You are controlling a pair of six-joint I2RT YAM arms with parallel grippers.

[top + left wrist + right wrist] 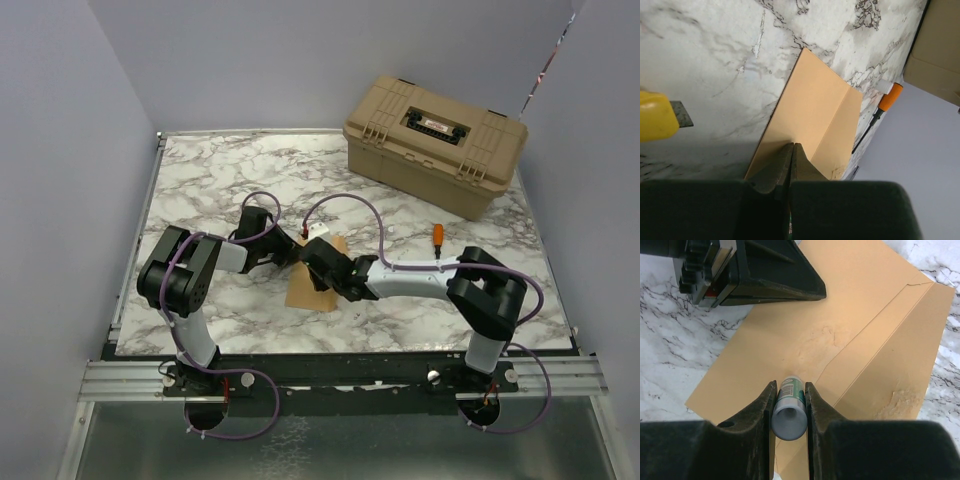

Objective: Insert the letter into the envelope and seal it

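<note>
Bare marble by the white cap (389, 238) is to the right of my right gripper in the top view. I need to lift the glue stick over there, lower it and let it go.
The kraft-brown envelope (306, 290) lies on the marble table, with its flap (900, 355) open to one side and bent at an angle along the crease. My left gripper (793, 146) is shut, and its closed fingertips rest on the envelope's body (810, 105). My right gripper (790, 385) is shut on a green-and-white glue stick (790, 402), whose far end touches the envelope (840, 315) near the flap crease. In the top view both grippers meet over the envelope, the left (296, 252) and the right (322, 270). The letter is not visible.
A tan toolbox (435, 142) stands at the back right. An orange-handled screwdriver (437, 236) lies right of the envelope and also shows in the left wrist view (889, 97). A yellow object (655, 116) sits at that view's left edge.
</note>
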